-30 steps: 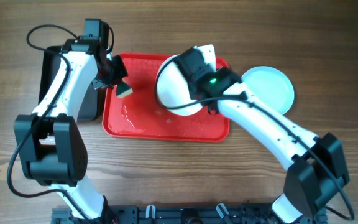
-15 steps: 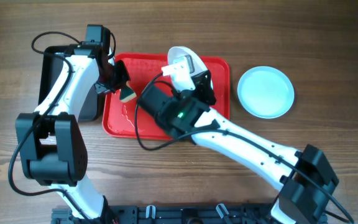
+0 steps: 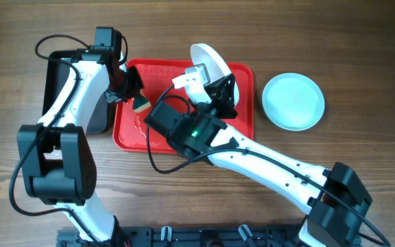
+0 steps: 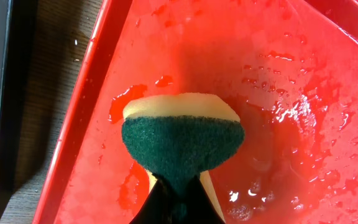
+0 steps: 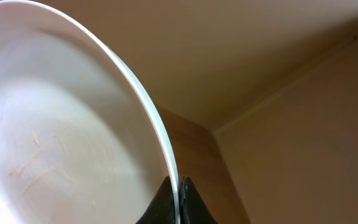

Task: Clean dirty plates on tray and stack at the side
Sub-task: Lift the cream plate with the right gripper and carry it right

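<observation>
I will move my right gripper across and down and level the white plate onto the pale aqua plate, because the aqua plate is to its right in the overhead view.
My right gripper is shut on the rim of a white plate and holds it tilted up on edge above the far side of the red tray. In the right wrist view the plate shows faint smears, with my jaws pinching its edge. My left gripper is shut on a yellow-and-green sponge over the wet left part of the tray. A pale aqua plate lies on the table right of the tray. A third plate is not visible.
A black tray stands left of the red tray, under my left arm. Water drops and suds lie on the red tray floor. My right arm crosses the tray's near side.
My right arm swung left across the tray and tipped the white plate from face-up to nearly on edge. The left gripper with the sponge barely moved.
</observation>
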